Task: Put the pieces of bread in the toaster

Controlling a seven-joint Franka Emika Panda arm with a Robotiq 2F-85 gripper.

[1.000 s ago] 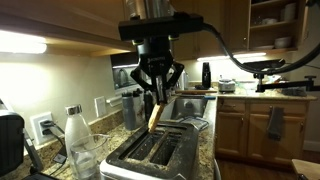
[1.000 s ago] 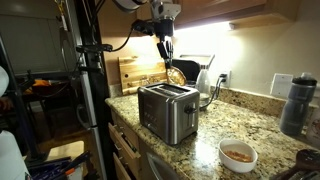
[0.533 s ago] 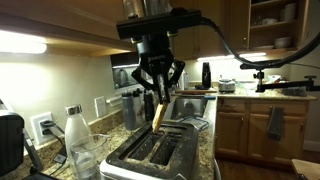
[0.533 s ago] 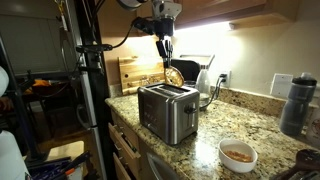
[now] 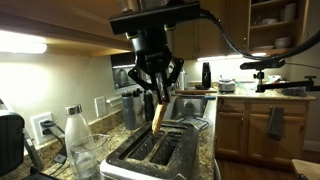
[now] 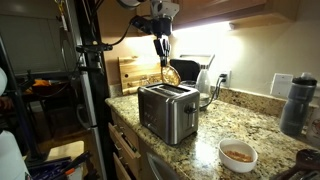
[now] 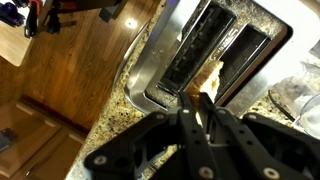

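My gripper shifts toward the bottle next, lowers the bread into the slot nearer the clear bottle [image 5: 140, 148] [image 7: 242, 53] and releases, since that slot lies below, beside the bread's dangling edge.
My gripper [image 5: 157, 94] hangs above the silver toaster [image 5: 150, 153], shut on a thin tan piece of bread [image 5: 156, 113] that dangles upright from the fingertips over the slots. In an exterior view the gripper [image 6: 163, 54] holds the bread [image 6: 166, 63] right at the top of the toaster [image 6: 167, 112] on the granite counter. The wrist view looks down past the black fingers [image 7: 190, 125] at the toaster's two long dark slots [image 7: 200, 55], with the bread's [image 7: 209, 78] lower edge showing between the slots. Both slots look dark inside; I cannot tell whether one holds bread.
A clear bottle [image 5: 75, 135] and wall sockets stand beside the toaster. A white bowl with food [image 6: 238, 154] sits near the counter's front. A wooden cutting board [image 6: 135, 72], a black kettle [image 6: 207, 80] and a dark bottle [image 6: 294, 103] stand behind and beside the toaster.
The gripper with the bread has shifted slightly sideways above the toaster; its height is almost the same. The grip stays shut.
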